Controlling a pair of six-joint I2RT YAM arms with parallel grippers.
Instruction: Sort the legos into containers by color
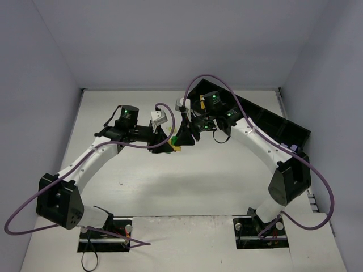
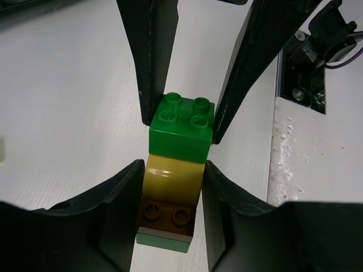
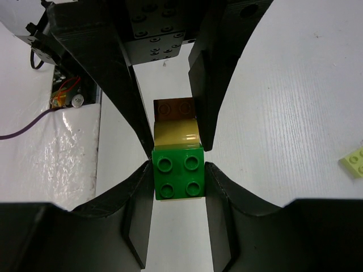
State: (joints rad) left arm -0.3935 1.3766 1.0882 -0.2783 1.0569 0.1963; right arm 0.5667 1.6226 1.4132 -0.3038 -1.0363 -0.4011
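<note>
I will pull my right gripper away from the left gripper, which holds the other end of the stack, and over the black containers' middle (image 1: 248, 109) to let go of the dark green brick.
A stack of joined legos hangs above the table's middle between both grippers (image 1: 176, 140). In the left wrist view it reads dark green brick (image 2: 181, 130), yellow brick (image 2: 173, 178), orange-brown brick (image 2: 167, 215), pale green brick (image 2: 163, 241). My left gripper (image 2: 170, 209) is shut on the yellow and orange-brown end. My right gripper (image 3: 178, 181) is shut on the dark green brick (image 3: 178, 178), with the yellow brick (image 3: 176, 133) and the orange-brown brick (image 3: 174, 107) beyond it. In the top view the left gripper (image 1: 168, 145) and the right gripper (image 1: 185, 135) meet tip to tip.
A row of black containers (image 1: 283, 127) stands along the back right of the table. A lime lego (image 3: 354, 160) lies on the table to the left of my right gripper. Purple cables loop over both arms.
</note>
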